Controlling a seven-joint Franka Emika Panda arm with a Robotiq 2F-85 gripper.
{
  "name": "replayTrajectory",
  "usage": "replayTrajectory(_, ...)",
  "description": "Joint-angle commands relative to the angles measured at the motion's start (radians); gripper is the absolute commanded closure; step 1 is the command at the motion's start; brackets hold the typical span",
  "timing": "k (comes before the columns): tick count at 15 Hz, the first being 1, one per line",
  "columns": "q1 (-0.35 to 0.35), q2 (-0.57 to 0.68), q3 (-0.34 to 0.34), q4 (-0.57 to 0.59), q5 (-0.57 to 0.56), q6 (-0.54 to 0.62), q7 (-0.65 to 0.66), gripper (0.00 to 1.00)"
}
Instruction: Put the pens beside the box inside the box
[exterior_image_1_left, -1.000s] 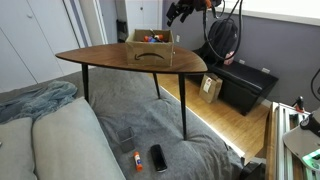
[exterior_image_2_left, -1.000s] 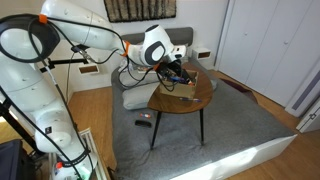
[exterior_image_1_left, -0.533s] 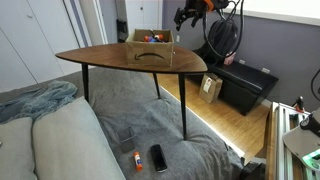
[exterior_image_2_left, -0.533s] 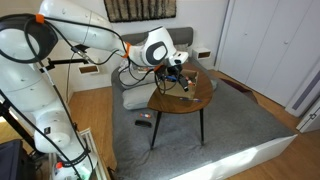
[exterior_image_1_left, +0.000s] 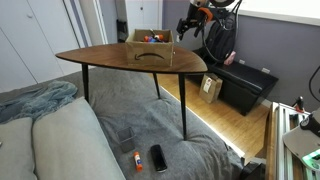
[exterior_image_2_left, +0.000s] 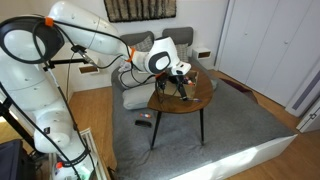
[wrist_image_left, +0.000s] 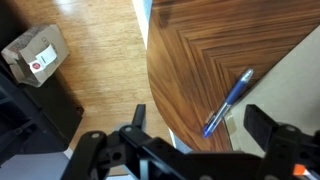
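The gripper first needs to go down and move toward the box to get onto the body of the blue pen (wrist_image_left: 229, 102), which is closer to its box-side finger.
The tan open-topped box (exterior_image_1_left: 148, 47) stands at the far side of the wooden table (exterior_image_1_left: 110, 62); it also shows in an exterior view (exterior_image_2_left: 166, 85), and its pale edge shows in the wrist view (wrist_image_left: 292, 68). A blue pen (wrist_image_left: 229, 102) lies on the table right beside the box, near the table's rim. My gripper (wrist_image_left: 200, 128) hovers above that pen, open and empty, one finger on each side of it. In both exterior views the gripper (exterior_image_1_left: 186, 26) (exterior_image_2_left: 184, 83) hangs just off the box's side, over the table's edge.
A brown paper bag with a white label (wrist_image_left: 34, 55) (exterior_image_1_left: 211, 88) sits on the wooden floor beside a black case (exterior_image_1_left: 246, 86). What looks like a glasses case and an orange-capped glue stick lie on the grey blanket in front.
My gripper has moved mainly down, towards the table's rim beside the box. It stays open.
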Motion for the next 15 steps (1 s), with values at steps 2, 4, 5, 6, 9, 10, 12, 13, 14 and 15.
replayTrajectory(2,-0.006,0.046,-0.013,-0.016,0.068,0.064,0.0,0.02)
replayTrajectory(4,-0.002,0.074,-0.016,-0.015,0.122,0.102,-0.013,0.01)
replayTrajectory(5,0.001,0.088,-0.018,-0.014,0.126,0.122,-0.003,0.03)
replayTrajectory(6,0.005,0.104,-0.018,-0.012,0.134,0.141,0.001,0.03)
replayTrajectory(9,0.016,0.143,-0.023,-0.008,0.149,0.208,0.013,0.05)
replayTrajectory(10,0.02,0.155,-0.026,-0.005,0.151,0.228,0.015,0.06)
replayTrajectory(12,0.026,0.174,-0.027,-0.003,0.169,0.26,0.006,0.06)
replayTrajectory(13,0.026,0.18,-0.025,-0.002,0.189,0.273,-0.005,0.07)
replayTrajectory(14,0.027,0.185,-0.024,-0.002,0.204,0.284,-0.01,0.07)
replayTrajectory(15,0.028,0.189,-0.022,-0.001,0.222,0.301,-0.016,0.07)
